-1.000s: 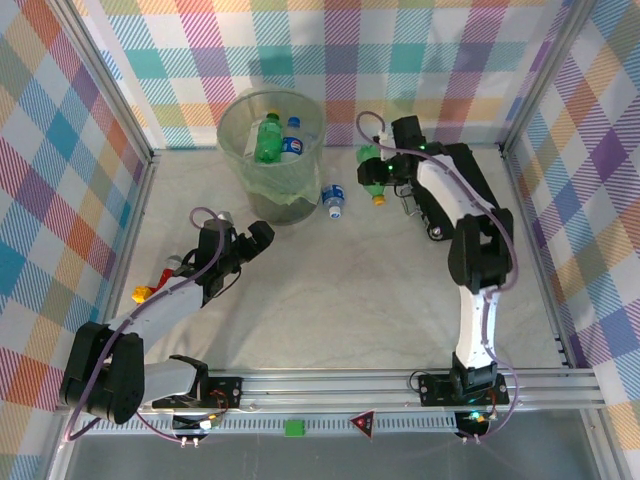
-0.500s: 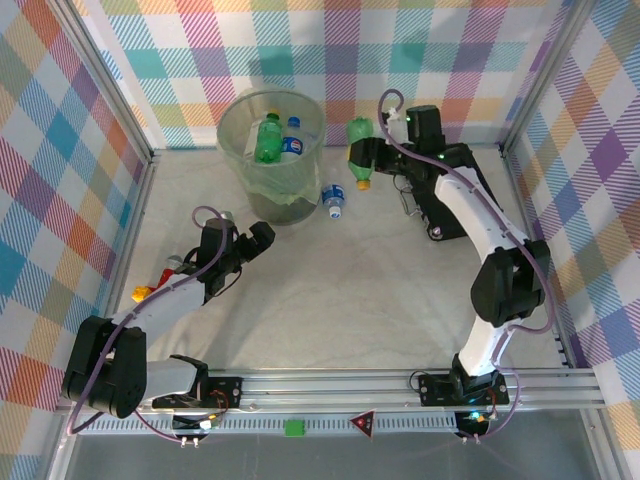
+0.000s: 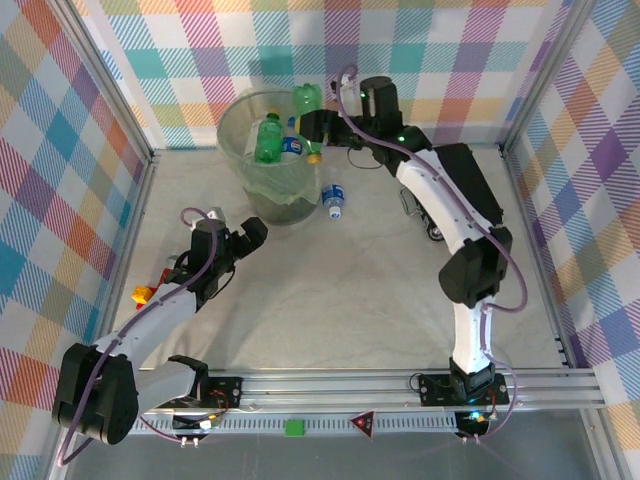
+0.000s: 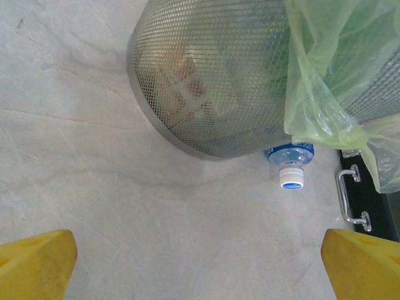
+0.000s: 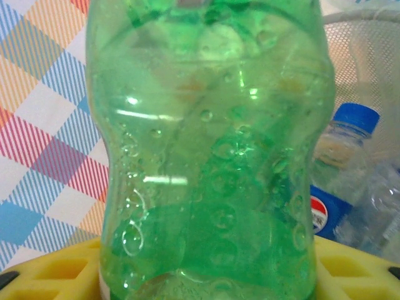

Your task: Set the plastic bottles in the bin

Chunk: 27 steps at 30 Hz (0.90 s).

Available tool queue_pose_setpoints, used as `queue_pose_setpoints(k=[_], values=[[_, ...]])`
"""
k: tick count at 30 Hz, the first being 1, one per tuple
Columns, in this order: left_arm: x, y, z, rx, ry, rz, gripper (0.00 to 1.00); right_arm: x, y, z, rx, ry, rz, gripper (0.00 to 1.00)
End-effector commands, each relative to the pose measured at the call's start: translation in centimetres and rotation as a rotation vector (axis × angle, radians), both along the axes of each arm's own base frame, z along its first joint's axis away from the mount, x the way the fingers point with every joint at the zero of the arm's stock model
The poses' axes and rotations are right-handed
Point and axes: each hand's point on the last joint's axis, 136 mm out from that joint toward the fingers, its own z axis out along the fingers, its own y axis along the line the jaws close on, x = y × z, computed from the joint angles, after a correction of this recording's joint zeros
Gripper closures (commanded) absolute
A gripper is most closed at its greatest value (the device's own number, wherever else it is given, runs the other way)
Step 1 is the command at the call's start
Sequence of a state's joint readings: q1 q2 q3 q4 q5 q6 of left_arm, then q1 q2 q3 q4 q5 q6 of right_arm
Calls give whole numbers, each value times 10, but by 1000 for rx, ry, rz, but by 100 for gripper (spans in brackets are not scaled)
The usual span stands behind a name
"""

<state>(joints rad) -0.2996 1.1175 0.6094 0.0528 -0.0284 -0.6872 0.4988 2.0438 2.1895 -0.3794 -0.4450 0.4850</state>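
I need to move my right gripper from the bin's rim farther in over the bin's opening (image 3: 284,112) (image 5: 375,140) next and let go of the green bottle there, because the bottle still hangs across the rim.
The grey wire-mesh bin (image 3: 248,170) with its pale green bag stands at the back left, holding a green bottle (image 3: 267,138) and a clear blue-labelled bottle (image 3: 292,146). My right gripper (image 3: 312,127) is shut on another green bottle (image 3: 307,100), held over the bin's right rim. In the right wrist view that green bottle (image 5: 209,156) sits between the yellow pads (image 5: 50,269), with a blue-capped bottle (image 5: 340,169) in the bin behind it. A clear bottle (image 3: 333,198) lies on the table beside the bin, its cap (image 4: 292,176) facing my left gripper (image 3: 250,235), which is open and holds nothing.
A black case (image 3: 436,230) lies under the right arm; its metal handle (image 4: 351,199) is right of the bin's base (image 4: 206,81). A small yellow and red object (image 3: 141,293) lies at the left. Plaid walls and metal frame rails enclose the table.
The right arm swung left and up with the green bottle, from beside the black case to over the bin's rim. The left arm shifted slightly left.
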Motion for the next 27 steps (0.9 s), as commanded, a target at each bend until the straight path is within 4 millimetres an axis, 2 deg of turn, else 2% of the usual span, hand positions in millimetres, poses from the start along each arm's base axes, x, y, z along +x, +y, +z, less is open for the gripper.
queue_pose_setpoints(k=[1,6,11,14,21,27], values=[[6,2,-3,5,13,25,0,15,13,-7,22,29,-19,50],[16,-13,-6,-82,-13,-4,0,27,31,-10,26,32,-6,50],[22,-23,-6,-114,-13,-40,0,38,31,-21,11,44,-49,49],[22,-27,-5,-120,-9,-65,0,42,33,-27,16,57,-59,48],[15,-32,-5,-90,19,-119,0,47,33,-17,20,15,-90,48],[8,-35,-8,-99,40,-144,0,56,33,-39,-32,24,-123,46]])
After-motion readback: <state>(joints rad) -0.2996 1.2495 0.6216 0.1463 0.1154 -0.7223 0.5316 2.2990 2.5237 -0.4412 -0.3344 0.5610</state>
